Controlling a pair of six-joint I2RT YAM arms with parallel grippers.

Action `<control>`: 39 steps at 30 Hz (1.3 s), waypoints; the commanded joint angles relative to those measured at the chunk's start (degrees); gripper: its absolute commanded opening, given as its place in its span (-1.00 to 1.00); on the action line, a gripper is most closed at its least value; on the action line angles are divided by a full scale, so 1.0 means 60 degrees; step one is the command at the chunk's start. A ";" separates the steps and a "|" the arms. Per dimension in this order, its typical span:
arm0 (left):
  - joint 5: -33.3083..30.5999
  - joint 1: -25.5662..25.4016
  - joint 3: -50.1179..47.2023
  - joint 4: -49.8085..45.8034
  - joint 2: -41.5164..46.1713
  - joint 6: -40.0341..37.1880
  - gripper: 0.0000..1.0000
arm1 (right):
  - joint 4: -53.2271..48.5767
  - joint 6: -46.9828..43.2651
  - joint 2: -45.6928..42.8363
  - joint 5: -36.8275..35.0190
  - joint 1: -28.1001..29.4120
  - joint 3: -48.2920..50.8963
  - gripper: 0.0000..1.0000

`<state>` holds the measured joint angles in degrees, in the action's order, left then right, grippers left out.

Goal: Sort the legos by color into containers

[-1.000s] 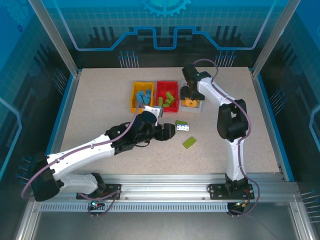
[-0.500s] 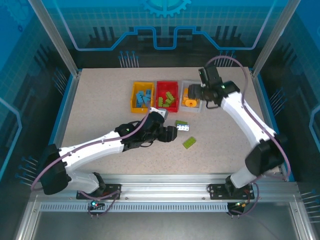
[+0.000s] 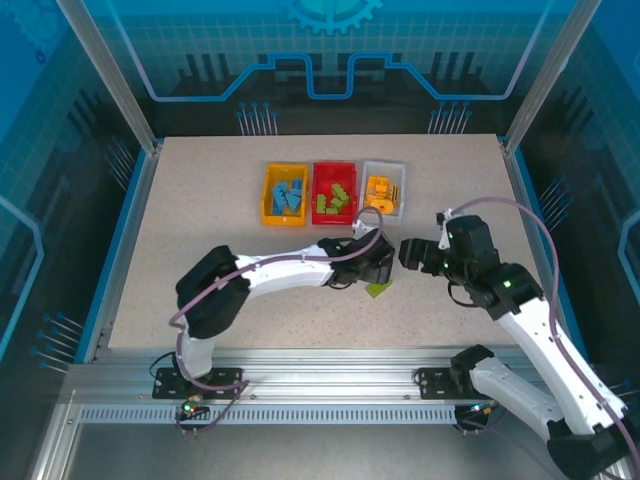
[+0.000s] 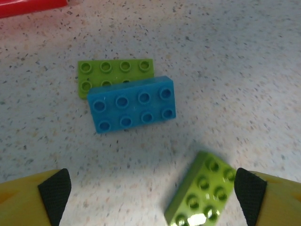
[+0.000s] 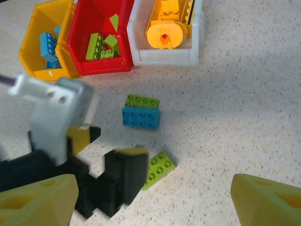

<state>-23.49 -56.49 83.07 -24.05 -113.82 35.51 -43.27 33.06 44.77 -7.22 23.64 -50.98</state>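
Observation:
The blue brick [image 4: 133, 106] lies below, near the bins, and the green brick leaves its short ends clear. My left gripper will move toward the bins next and lower around those short ends.
Three legos lie loose on the table: a blue brick [image 4: 133, 104] touching a flat green brick [image 4: 115, 70] behind it, and a second green brick [image 4: 202, 193] lying askew. My left gripper [image 4: 151, 193] hovers open just over them, the askew green brick by its right fingertip [image 4: 249, 188]. In the top view the left gripper [image 3: 375, 268] partly covers that green brick [image 3: 378, 291]. My right gripper [image 3: 408, 252] is open and empty, just right of the left one. The yellow bin [image 5: 51, 14] holds blue bricks, the red bin [image 5: 101, 14] green ones, the white bin [image 5: 164, 57] yellow pieces.
The three bins [image 3: 334, 167] stand side by side at the back middle of the table. The left gripper [image 5: 108, 183] sits low in the right wrist view, beside the askew green brick [image 5: 160, 168]. Open tabletop lies to the right and front.
The left arm has stretched right over the loose bricks. The right arm has pulled away from the white bin and swung up and forward beside the left gripper.

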 commanded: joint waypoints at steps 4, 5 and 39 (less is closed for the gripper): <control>-0.1244 0.0008 0.1214 -0.0893 -0.1149 0.0582 0.97 | -0.0498 0.0320 -0.0736 -0.0098 0.0090 0.0332 0.73; -0.1234 0.0036 0.1317 -0.0958 -0.1307 0.0637 0.97 | -0.0562 0.0335 -0.0753 -0.0115 0.0103 0.0311 0.73; -0.0860 0.1538 -0.1590 0.0048 0.2672 -0.0323 0.04 | 0.0853 -0.0593 0.0624 0.1700 0.0855 0.0159 0.67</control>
<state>-27.59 -51.24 75.31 -22.35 -102.63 36.34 -42.87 32.27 45.19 -2.74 25.58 -49.50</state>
